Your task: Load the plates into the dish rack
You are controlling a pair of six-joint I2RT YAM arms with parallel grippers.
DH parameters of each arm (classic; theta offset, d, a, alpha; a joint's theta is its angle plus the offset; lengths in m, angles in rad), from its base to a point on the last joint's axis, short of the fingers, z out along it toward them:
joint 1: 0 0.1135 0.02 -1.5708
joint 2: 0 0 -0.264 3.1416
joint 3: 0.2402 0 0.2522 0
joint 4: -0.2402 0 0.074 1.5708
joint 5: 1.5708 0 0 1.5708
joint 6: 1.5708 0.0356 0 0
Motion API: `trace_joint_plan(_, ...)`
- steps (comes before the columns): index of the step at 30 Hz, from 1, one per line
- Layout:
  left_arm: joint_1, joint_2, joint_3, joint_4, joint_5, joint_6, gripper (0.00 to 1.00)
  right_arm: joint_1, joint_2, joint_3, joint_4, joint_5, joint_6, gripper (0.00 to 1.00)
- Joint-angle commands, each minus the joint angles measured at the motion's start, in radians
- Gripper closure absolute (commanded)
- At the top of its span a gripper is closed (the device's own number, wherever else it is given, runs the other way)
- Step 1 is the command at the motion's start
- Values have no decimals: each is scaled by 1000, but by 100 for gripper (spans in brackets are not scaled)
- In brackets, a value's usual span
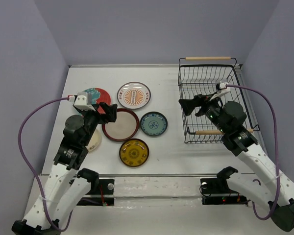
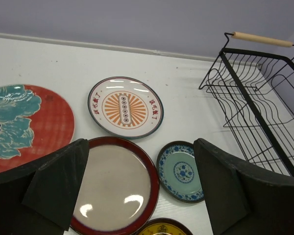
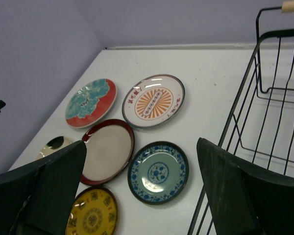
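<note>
My left gripper will next swing to the left in the top view, turning and coming down onto the teal-and-red plate's rim by the wall, because other plates crowd the opposite side of that plate.
Six plates lie on the white table: teal-and-red (image 1: 94, 94), white with orange centre (image 1: 134, 95), large dark-red-rimmed cream (image 1: 120, 125), small teal-blue (image 1: 154, 124), amber-yellow (image 1: 134, 152), and cream (image 1: 94, 141) with a black patch, half hidden under my left arm. The black wire dish rack (image 1: 213, 100) stands at the right with nothing in it. My left gripper (image 1: 104, 113) is open and empty, above the red-rimmed plate's (image 2: 115, 186) left edge. My right gripper (image 1: 192, 104) is open and empty, over the rack's left side, with the teal-blue plate (image 3: 158, 172) between its fingers in its wrist view.
Grey walls close in the table on the left, back and right. The rack's wooden handles sit at its far end (image 1: 208, 58) and near end (image 1: 209, 132). Purple cables loop out from both wrists.
</note>
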Motion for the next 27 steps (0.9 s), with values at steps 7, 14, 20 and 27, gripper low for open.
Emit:
trace_joint_plan(7,146,196,129,-17,-22,-121,1,7,-63,-86,111,22,52,0)
trace_joint_plan(14,323,388,159,-21,40,-222,1,7,-66,-103,118,17,64,2)
trace_joint_plan(20,558,496,70,111,168,-334,2,7,-37,-102,117,5,70,5)
trace_joint_plan(27,699,659,50,186,170,-411,15,7,-23,-103,118,-1,70,5)
